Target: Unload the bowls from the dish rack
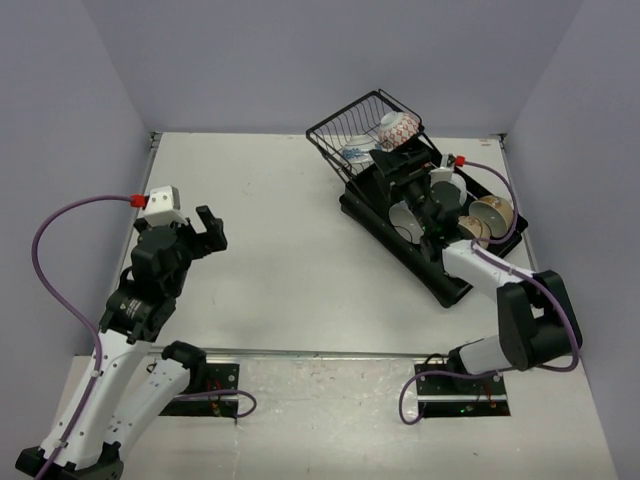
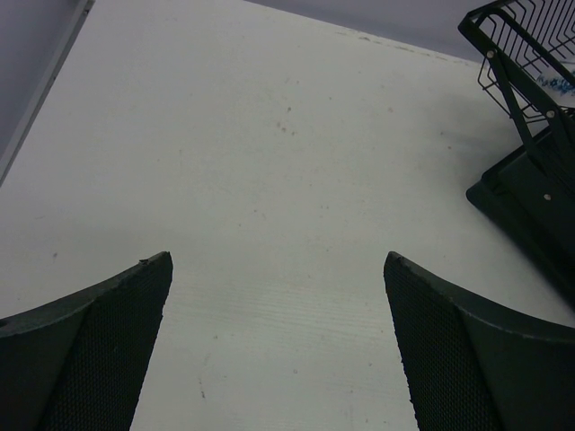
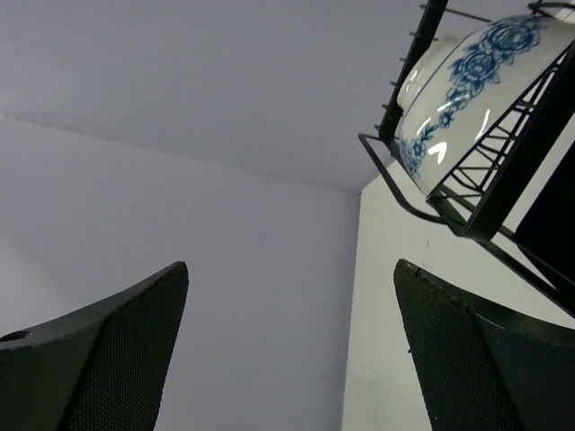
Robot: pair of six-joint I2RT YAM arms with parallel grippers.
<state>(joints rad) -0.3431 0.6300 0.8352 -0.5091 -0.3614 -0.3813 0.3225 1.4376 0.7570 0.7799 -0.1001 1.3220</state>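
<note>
My right gripper moves toward the right in the wrist view next, onto the near rim of the blue-patterned bowl, since that rim faces my open fingers.
The dish rack (image 1: 452,283) is a black tray at the right with a tilted wire basket (image 1: 352,122) at its far end. A pink-patterned bowl (image 1: 397,128) and a blue-patterned bowl (image 1: 357,154) lie in the basket. White bowls (image 1: 404,221) and brown-rimmed cream bowls (image 1: 492,212) stand in the tray. My right gripper (image 1: 390,163) hovers over the tray just below the basket, open and empty (image 3: 287,274); the blue-patterned bowl (image 3: 472,85) is up and to its left. My left gripper (image 1: 210,230) is open and empty over bare table (image 2: 278,265).
The rack's near-left corner (image 2: 526,202) and the basket (image 2: 521,54) lie to the right of my left gripper. Grey walls close the table at the back and both sides. The right arm's body covers the middle of the tray.
</note>
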